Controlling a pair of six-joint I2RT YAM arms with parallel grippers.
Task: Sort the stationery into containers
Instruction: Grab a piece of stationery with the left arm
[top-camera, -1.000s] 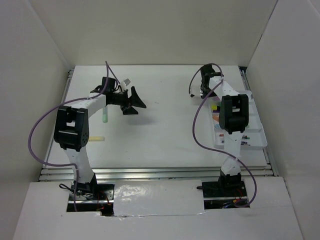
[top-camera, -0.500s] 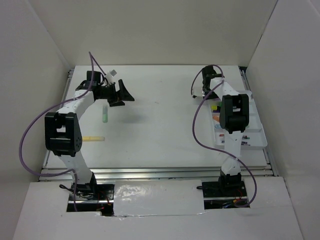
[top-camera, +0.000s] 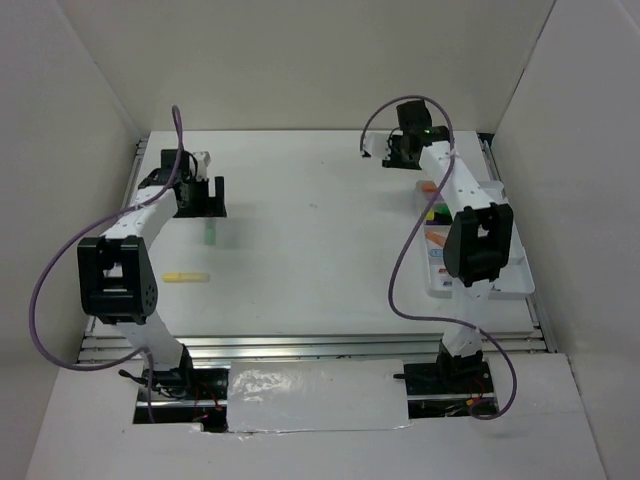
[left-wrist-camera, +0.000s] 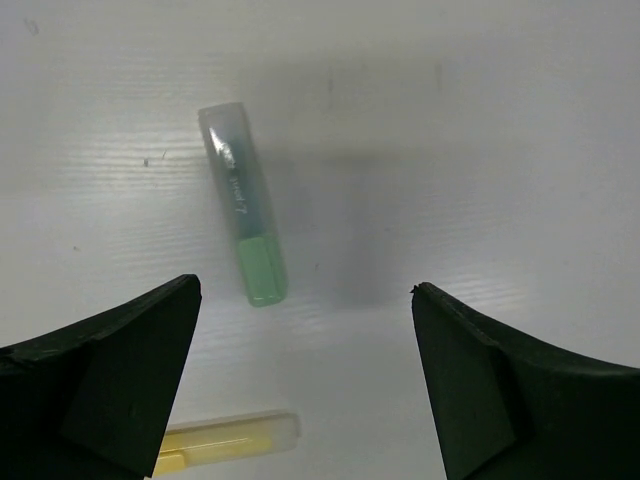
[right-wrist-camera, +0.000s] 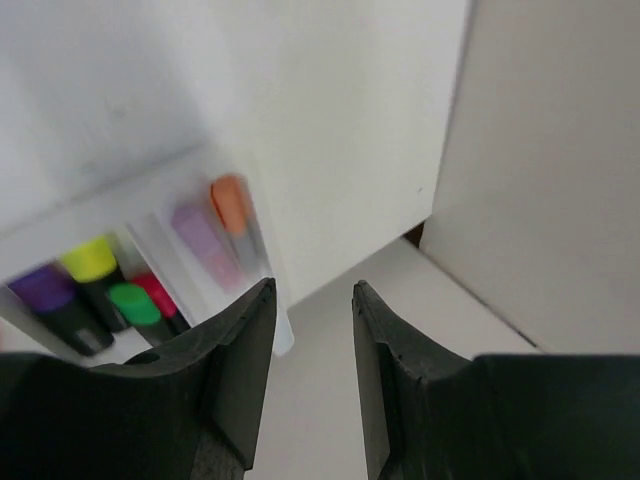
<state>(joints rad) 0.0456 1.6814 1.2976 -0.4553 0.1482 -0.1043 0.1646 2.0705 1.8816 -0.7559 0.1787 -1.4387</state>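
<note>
My left gripper will shift to the left in the wrist view and down, fingers astride its middle, as the pastel green marker is off-centre that way.
A pastel green marker lies on the white table just ahead of my left gripper. That gripper hangs above it, open wide and empty. A pastel yellow marker lies nearer, beside the left finger. From above, the green marker and the yellow marker sit on the left side, below the left gripper. My right gripper is raised at the back right, its jaws a little apart with nothing between them. Beneath it, the white tray holds capped highlighters and pastel markers.
The tray lies along the table's right edge, partly behind the right arm. White walls enclose the table at the back and on both sides. A purple cable loops off each arm.
The left arm swung left and brought its open gripper over the green marker. The right gripper rose away from the tray towards the back, and its jaws parted a little.
</note>
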